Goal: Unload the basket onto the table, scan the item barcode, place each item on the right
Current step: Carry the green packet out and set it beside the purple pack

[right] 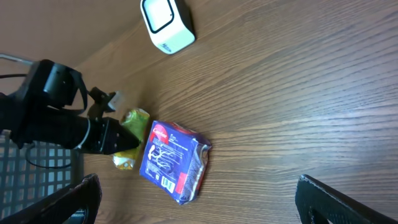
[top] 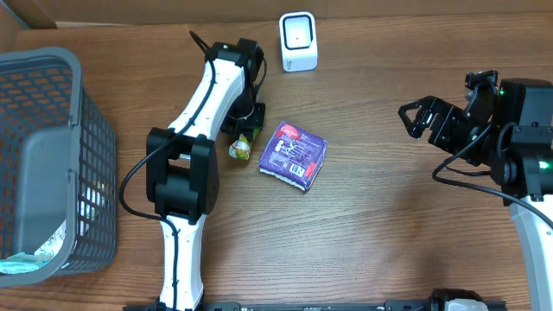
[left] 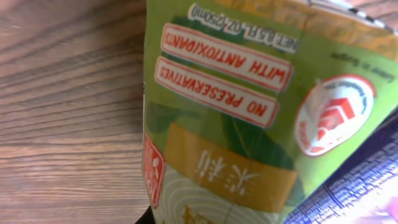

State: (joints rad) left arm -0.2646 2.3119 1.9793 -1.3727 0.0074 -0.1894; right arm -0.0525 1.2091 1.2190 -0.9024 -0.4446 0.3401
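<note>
I need to slide the carton [top: 240, 149] to the right in the overhead view with my left gripper next, toward the purple packet [top: 294, 155], and release it. The carton is already low at the tabletop.
A green and yellow drink carton [top: 240, 149] lies on the wooden table just left of a purple snack packet [top: 294, 155]. My left gripper [top: 245, 132] reaches down onto the carton and is shut on it. In the left wrist view the carton [left: 236, 124] fills the frame, with the purple packet [left: 364, 186] at the lower right. The white barcode scanner [top: 298, 41] stands at the back of the table. My right gripper [top: 422, 119] hovers open at the right, nothing between its fingers. The right wrist view shows the carton [right: 133, 123], the packet [right: 171, 158] and the scanner [right: 166, 22].
A grey plastic basket [top: 47, 164] with some items inside stands at the left edge. The left arm [top: 203, 104] stretches from the front of the table toward the back. The right arm's base [top: 527, 147] sits at the right edge.
</note>
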